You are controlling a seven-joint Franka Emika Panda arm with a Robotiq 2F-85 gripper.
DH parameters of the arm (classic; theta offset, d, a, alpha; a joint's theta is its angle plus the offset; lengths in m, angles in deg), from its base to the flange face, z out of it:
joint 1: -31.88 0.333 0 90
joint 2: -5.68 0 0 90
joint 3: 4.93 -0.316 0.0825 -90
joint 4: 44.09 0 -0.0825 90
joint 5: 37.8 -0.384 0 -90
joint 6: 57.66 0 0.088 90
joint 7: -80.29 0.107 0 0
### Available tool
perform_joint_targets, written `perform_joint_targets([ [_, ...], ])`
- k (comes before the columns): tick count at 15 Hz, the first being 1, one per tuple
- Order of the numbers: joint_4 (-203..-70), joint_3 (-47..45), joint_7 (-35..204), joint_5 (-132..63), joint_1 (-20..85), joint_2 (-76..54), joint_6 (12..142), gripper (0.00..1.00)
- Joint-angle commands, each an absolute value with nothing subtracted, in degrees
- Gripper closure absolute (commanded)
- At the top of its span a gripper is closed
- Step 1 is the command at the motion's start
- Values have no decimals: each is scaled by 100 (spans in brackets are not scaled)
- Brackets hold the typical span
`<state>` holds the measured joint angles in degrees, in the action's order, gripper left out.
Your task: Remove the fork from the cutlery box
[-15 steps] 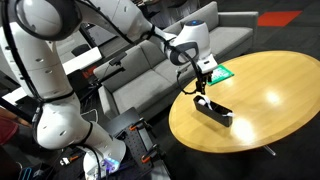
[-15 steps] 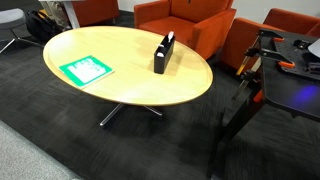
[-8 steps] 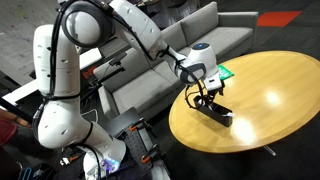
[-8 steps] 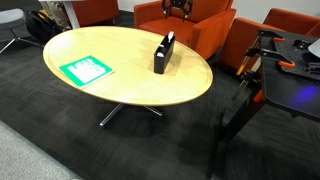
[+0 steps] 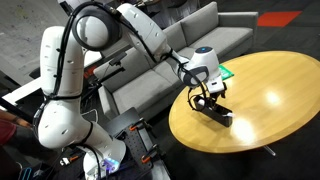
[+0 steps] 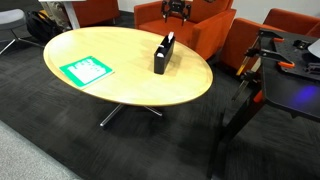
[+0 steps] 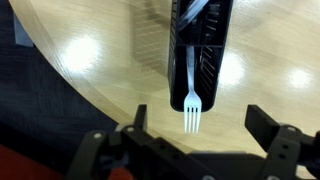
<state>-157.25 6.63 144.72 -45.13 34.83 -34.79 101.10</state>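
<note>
My gripper's fingers are above the box, so it should come down around the fork's teeth next.
The cutlery box [image 7: 200, 45] is a narrow black box on the round wooden table [image 7: 90, 60]. A white plastic fork [image 7: 192, 100] lies in it, its tines sticking out over the box's near end. My gripper [image 7: 200, 125] is open, with the tines between its two fingers and not touched by them. In both exterior views the gripper [image 5: 207, 95] [image 6: 178, 8] hangs above the end of the box [image 5: 216, 113] [image 6: 162, 55] nearest the table edge. The fork's white tip shows at the box top [image 6: 169, 37].
A flat green-and-white packet [image 6: 85, 69] [image 5: 224, 72] lies on the table away from the box. A grey sofa [image 5: 150, 70] and orange armchairs [image 6: 190, 22] stand around the table. A black cart [image 6: 275, 75] stands to one side.
The arm has swung down and closer to the box end. The gripper, out of one exterior view a second ago, now shows at that view's top edge. The box and fork have not moved.
</note>
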Motion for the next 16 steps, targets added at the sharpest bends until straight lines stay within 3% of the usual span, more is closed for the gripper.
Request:
perform_joint_targets([
  [1, -15555, 866, 14618, -4526, 3717, -3670, 10071, 26],
  [4, -15459, 908, 14606, -4546, 3764, -3820, 10112, 51],
  [5, -15407, 923, 14607, -4548, 3773, -3891, 10134, 54],
  [7, -15280, 957, 14616, -4552, 3784, -4052, 10171, 54],
  [11, -14903, 1032, 14650, -4544, 3811, -4447, 10182, 41],
  [15, -14610, 1124, 14714, -4558, 3871, -4738, 10186, 59],
  [16, -14555, 1140, 14723, -4562, 3880, -4791, 10192, 56],
])
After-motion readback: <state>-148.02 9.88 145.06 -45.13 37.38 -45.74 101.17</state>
